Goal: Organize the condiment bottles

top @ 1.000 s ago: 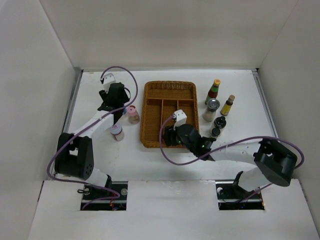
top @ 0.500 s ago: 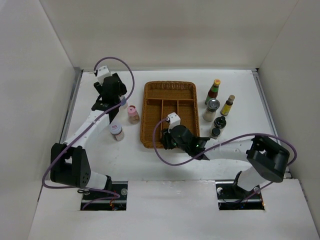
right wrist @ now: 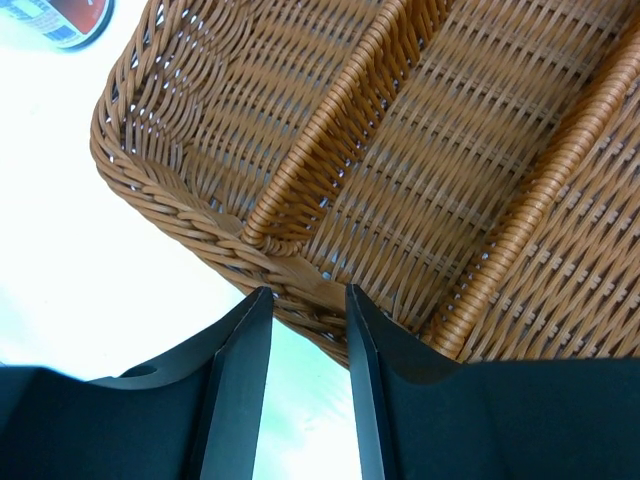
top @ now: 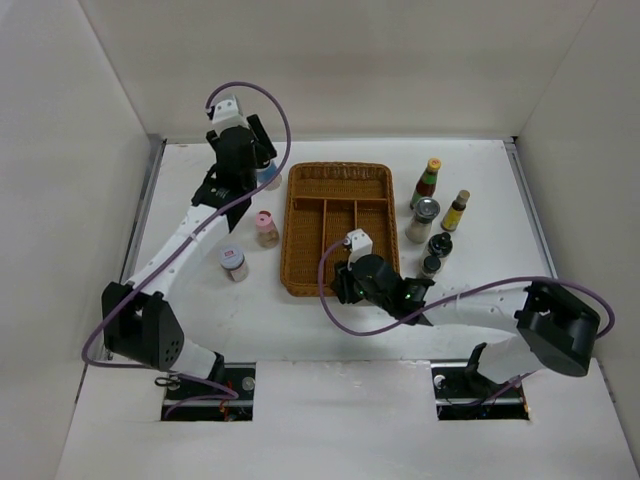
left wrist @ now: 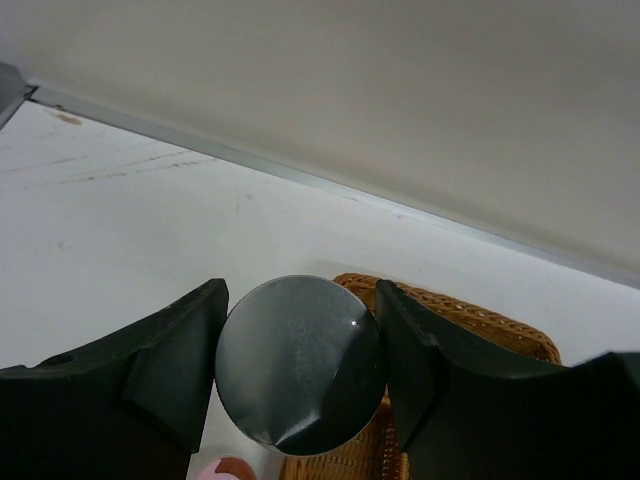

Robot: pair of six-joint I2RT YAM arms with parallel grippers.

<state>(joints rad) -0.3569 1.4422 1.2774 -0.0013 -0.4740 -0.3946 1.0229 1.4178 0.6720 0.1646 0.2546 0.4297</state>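
Next I need to carry the bottle in my left gripper over to the tray's far compartment's empty corner, below and to its right in the top view, lower and release it.
My left gripper is shut on the grey-capped blue-label bottle and holds it by the far left corner of the brown wicker tray. The pink-lidded bottle and the white-lidded red-label bottle stand left of the tray. My right gripper is narrowly open and empty, its tips at the tray's near rim, which crosses the gap. Right of the tray stand a red sauce bottle, a yellow-capped dark bottle, the silver-lidded jar and two small dark jars.
The tray has several compartments with nothing in them. White walls close in the table at the back and on both sides. The pink lid shows just under the held bottle. The red-label bottle shows left of the tray's near corner.
My left gripper has carried the grey-capped bottle from beside the pink-lidded one towards the back and right, to the tray's far left corner. My right gripper shifted slightly along the tray's near rim.
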